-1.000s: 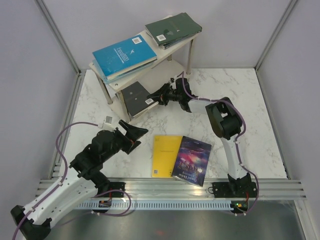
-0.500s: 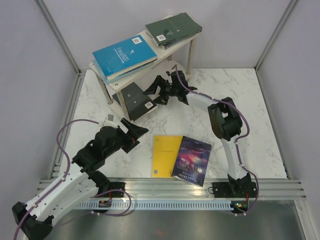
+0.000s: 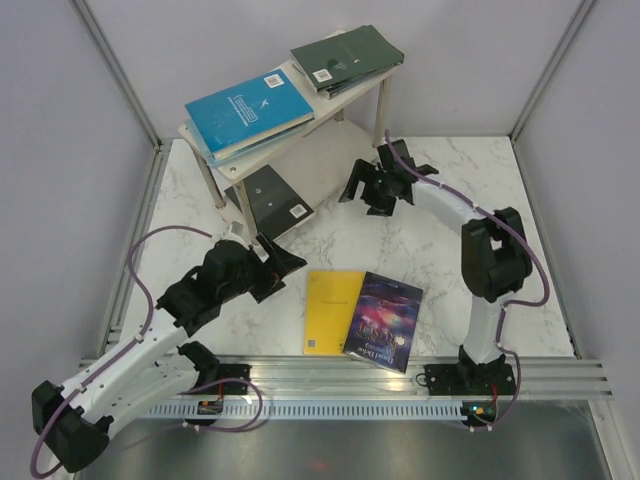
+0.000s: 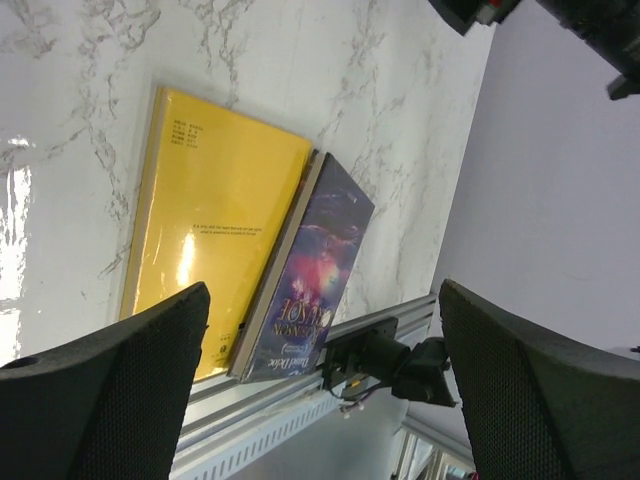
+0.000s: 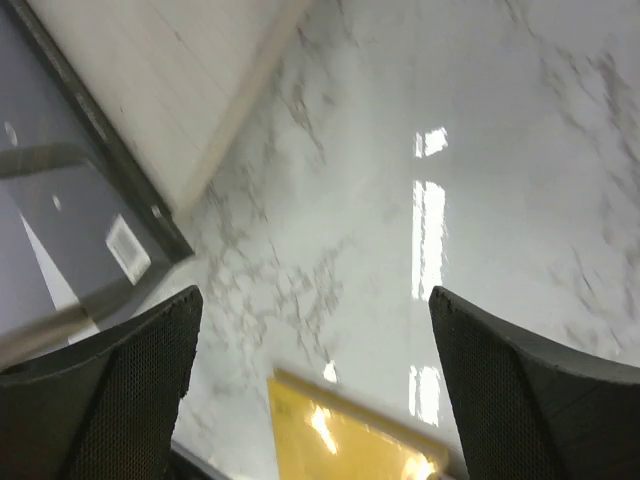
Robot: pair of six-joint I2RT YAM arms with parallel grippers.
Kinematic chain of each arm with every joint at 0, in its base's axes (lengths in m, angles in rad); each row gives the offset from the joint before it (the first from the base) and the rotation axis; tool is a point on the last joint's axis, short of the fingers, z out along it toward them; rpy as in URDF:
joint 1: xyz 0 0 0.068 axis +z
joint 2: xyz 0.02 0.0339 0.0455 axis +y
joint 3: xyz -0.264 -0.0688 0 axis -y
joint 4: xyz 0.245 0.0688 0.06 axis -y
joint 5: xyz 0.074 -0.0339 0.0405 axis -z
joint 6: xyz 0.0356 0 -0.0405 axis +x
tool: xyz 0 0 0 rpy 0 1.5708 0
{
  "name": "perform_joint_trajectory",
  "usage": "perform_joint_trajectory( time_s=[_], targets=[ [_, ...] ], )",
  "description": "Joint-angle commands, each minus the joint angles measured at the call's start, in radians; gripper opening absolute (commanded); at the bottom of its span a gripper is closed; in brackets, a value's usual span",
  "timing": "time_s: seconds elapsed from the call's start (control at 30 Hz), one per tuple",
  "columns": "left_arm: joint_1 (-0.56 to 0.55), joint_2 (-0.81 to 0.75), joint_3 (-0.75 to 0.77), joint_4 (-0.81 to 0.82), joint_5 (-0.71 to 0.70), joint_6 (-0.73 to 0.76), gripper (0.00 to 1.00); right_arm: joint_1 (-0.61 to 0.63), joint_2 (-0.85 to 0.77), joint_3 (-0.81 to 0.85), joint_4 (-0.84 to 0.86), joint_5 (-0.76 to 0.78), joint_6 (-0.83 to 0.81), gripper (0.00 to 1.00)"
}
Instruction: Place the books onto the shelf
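Observation:
The left gripper will next move across the yellow cover, then go down to the dark pictorial book's raised edge over the yellow book.
The shelf stands at the back left. A stack with a light blue book and a stack of dark green books lie on its top board. A black book rests on the lower board, its corner showing in the right wrist view. On the table lie a yellow book and a dark pictorial book, its edge over the yellow one. My left gripper is open, left of the yellow book. My right gripper is open and empty, right of the shelf.
Grey side walls with metal posts close in the marble table. An aluminium rail runs along the near edge, just below the two lying books. The right arm's elbow stands over the table's right side.
My right gripper opened, let go of the black book on the lower board and drew back to the right. The left arm reached a little forward and right.

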Motion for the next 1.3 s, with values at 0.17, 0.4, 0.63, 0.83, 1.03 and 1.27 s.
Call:
perform_joint_trajectory(
  time_s=[0.17,0.4,0.63,0.83,1.03,1.27],
  targets=[
    [-0.013,0.250,0.054,0.126,0.223,0.165,0.92,-0.061,-0.493,-0.387,-0.184,0.158,-0.038,0.98],
    [-0.091,0.531,0.131,0.292,0.353,0.232,0.91,-0.073,-0.805,-0.739,-0.295,0.153,0.043,0.98],
    [-0.162,0.724,0.204,0.409,0.439,0.257,0.89,-0.075,-0.981,-0.901,-0.427,0.157,0.095,0.98],
    [-0.182,0.845,0.212,0.433,0.471,0.283,0.88,-0.075,-1.008,-1.036,-0.325,0.052,0.138,0.98],
    [-0.235,0.919,0.221,0.443,0.470,0.283,0.87,-0.075,-0.982,-1.130,-0.208,-0.035,0.166,0.98],
    [-0.268,0.953,0.227,0.460,0.476,0.272,0.85,-0.075,-0.942,-1.182,-0.094,-0.092,0.183,0.96]
  ],
)
